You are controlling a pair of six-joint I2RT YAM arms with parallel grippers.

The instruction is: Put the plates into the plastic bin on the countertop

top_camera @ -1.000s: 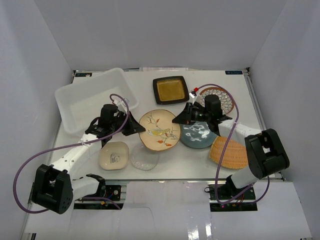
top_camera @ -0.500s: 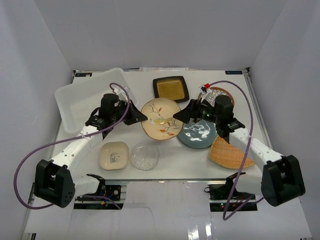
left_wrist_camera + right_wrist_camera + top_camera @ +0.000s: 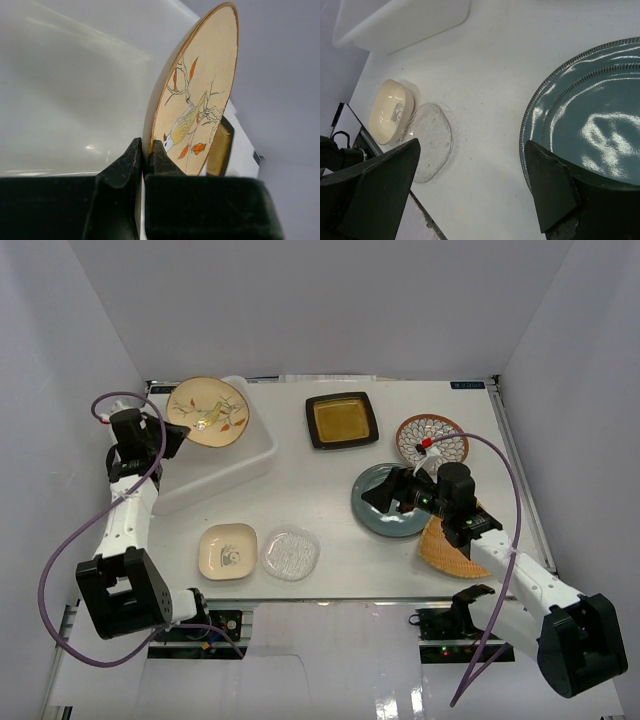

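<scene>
My right gripper moves outward, to the right in the top view, and down astride the petal-patterned plate's rim nearest the side (image 3: 466,448) next, since bare countertop borders that rim.
My left gripper (image 3: 168,438) is shut on the rim of the tan floral plate (image 3: 207,412), holding it tilted on edge above the far end of the plastic bin (image 3: 228,470). In the left wrist view the fingertips (image 3: 146,147) pinch the plate (image 3: 200,95) with the bin's white inside (image 3: 60,100) behind. My right gripper (image 3: 378,495) stands open and empty low over the left edge of the teal plate (image 3: 392,512). In the right wrist view its jaws (image 3: 470,180) straddle bare countertop beside the teal plate (image 3: 590,130).
On the countertop (image 3: 320,480) lie the amber square plate (image 3: 342,420), the petal-patterned plate (image 3: 432,438), the orange woven plate (image 3: 455,545), the small cream square dish (image 3: 228,551) and the clear glass plate (image 3: 291,553). White walls close in on three sides.
The left arm has carried the floral plate from the table's middle up and left to above the bin. The right gripper has opened and drawn back over the teal plate.
</scene>
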